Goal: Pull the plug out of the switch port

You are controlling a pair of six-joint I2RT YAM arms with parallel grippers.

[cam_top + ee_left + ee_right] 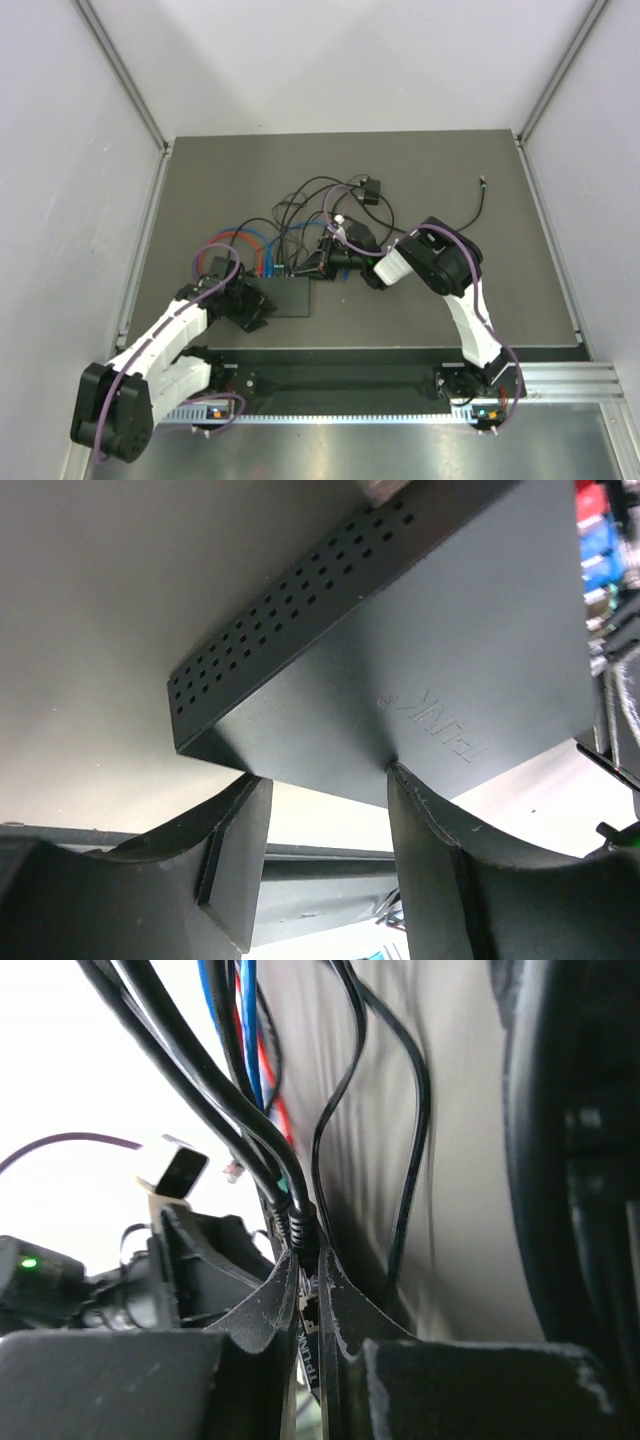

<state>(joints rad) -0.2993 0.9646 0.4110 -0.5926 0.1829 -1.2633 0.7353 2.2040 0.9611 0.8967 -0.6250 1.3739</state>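
The right gripper pulls the black plug outward from the switch's far edge next, past the adapter block, toward the loose cable end (482, 183).
The flat black switch (288, 296) lies left of centre near the table's near edge, with blue, red and black cables plugged along its far edge. My left gripper (246, 306) is open at its left end. In the left wrist view the fingertips (415, 790) rest against the switch's flat face (400, 670), jaws wide apart with nothing between them. My right gripper (322, 264) is at the switch's far right corner. In the right wrist view it (308, 1260) is shut on a black plug (303, 1238) with a ribbed boot. The switch's dark housing (311, 1310) shows just below, between the fingers.
A small black adapter block (370, 190) with a thin cable lies behind the switch. A loose black cable end (483, 182) lies at the far right. Tangled cables (300, 215) loop behind the switch. A metal rail (400, 385) runs along the near edge.
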